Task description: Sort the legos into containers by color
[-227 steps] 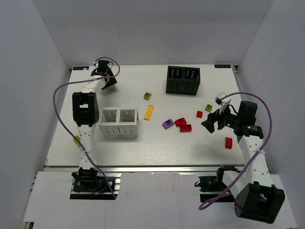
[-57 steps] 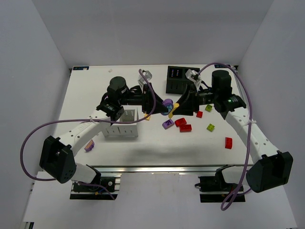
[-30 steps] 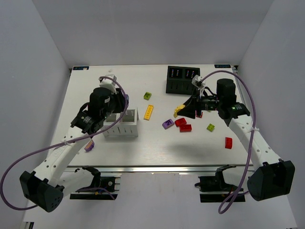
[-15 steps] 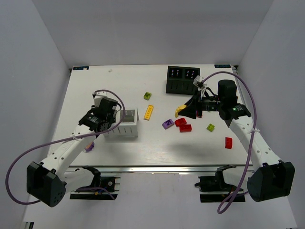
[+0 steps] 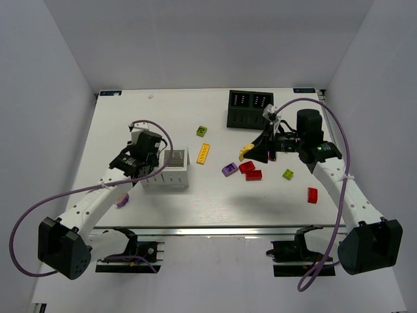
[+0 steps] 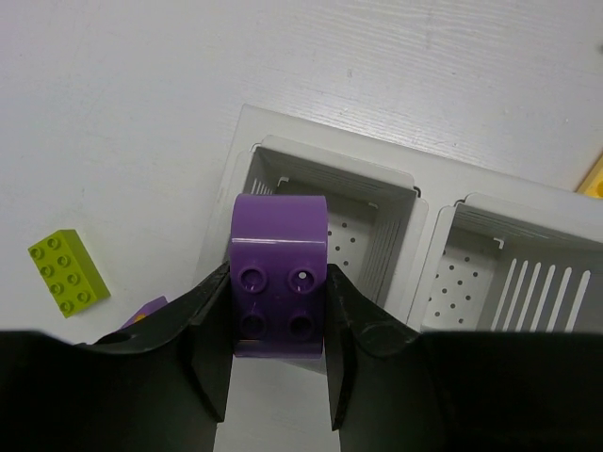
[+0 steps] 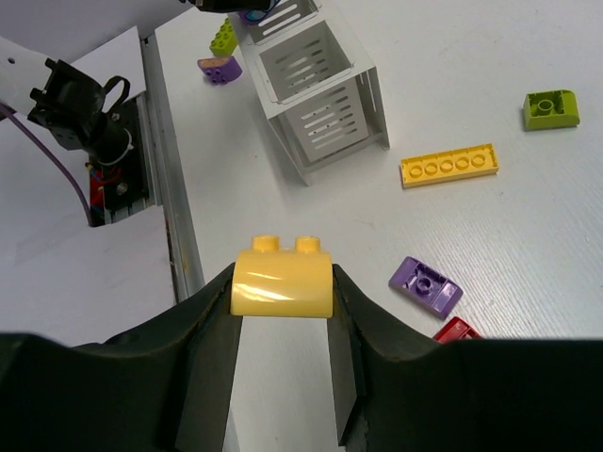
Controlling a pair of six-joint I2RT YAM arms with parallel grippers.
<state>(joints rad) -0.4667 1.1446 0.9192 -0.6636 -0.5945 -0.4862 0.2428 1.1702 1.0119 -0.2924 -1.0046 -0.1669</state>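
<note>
The white container's nearer section is to the left of my right gripper in the top view, so I need to move the gripper over it next and release the rounded yellow lego.
My left gripper is shut on a purple lego, held over the near-left wall of the white container, at its left compartment. From above, that gripper hangs at the left end of the white container. My right gripper is shut on a rounded yellow lego above the table's middle right, and the top view shows the same yellow lego. The black container stands at the back.
Loose legos lie on the table: a lime one, a yellow plate, a purple one, two red ones, another lime, a red. A lime brick and a purple one lie left of the white container.
The left gripper has risen and moved with the purple lego to the white container's left end. The right gripper with the yellow lego has risen and moved left.
</note>
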